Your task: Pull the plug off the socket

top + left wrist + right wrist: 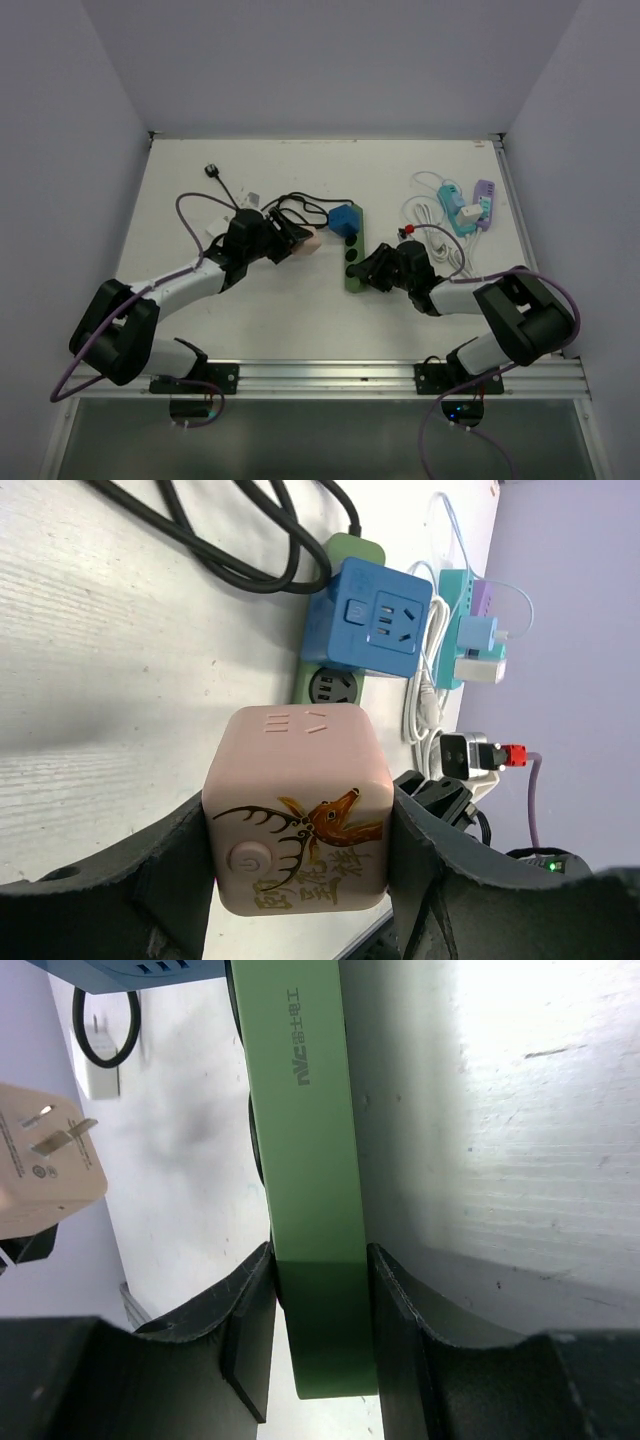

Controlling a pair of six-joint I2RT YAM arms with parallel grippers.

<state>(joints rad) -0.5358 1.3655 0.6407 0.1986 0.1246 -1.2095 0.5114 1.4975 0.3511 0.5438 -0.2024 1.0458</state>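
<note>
My left gripper lowers to the left in the top view, down to the table by the white block next. It then releases the pink plug, since the plug is off the power strip (353, 255).
A green power strip (353, 255) lies in the middle of the table, with a blue cube adapter (346, 219) plugged into its far end. My left gripper (300, 243) is shut on a pink cube plug (298, 810) with a deer drawing, held just left of the strip and apart from it. Its prongs show in the right wrist view (45, 1170). My right gripper (368, 272) is shut on the strip's near end (320, 1300), one finger on each long side. The strip's empty sockets (333, 688) face up.
A black cable (295, 208) loops behind the strip, and its plug (212, 172) lies far left. A teal and purple adapter cluster (470, 208) with white cords lies at the far right. A small white block (254, 200) lies near the black cable.
</note>
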